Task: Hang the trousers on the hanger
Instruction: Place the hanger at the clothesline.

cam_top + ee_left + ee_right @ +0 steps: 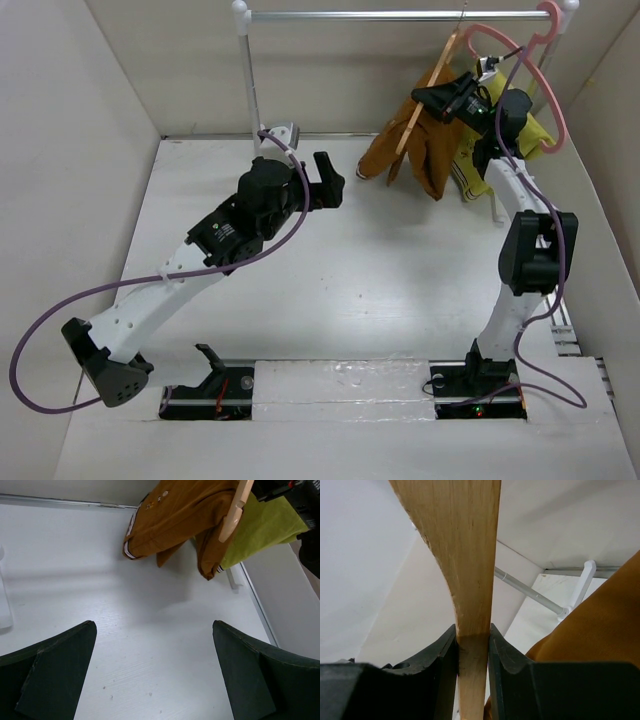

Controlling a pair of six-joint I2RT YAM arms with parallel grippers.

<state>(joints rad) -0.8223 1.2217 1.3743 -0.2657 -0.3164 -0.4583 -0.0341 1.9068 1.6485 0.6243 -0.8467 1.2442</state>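
Observation:
Next, my right gripper moves to the right in the top view toward the pink hanger [538,72] and releases the wooden hanger's arm. The wooden hanger's hook reaches the bar.
The rust-brown trousers [412,150] hang draped over the tilted wooden hanger [441,62] at the back right, below the rail. My right gripper [422,98] is shut on the hanger's arm; in the right wrist view both jaws press the wood of the hanger [462,555], with the trousers [600,625] to the right of them. My left gripper [327,180] stands open over the middle of the table, well left of the cloth. From the left wrist, the trousers [180,520] and one end of the hanger [235,510] lie ahead of the open left gripper [154,626], which holds nothing.
A white clothes rail [400,15] on a post [247,70] spans the back. A pink plastic hanger [545,95] hangs at its right end. A yellow-green garment [480,178] hangs behind the trousers. Walls close in on the left, back and right.

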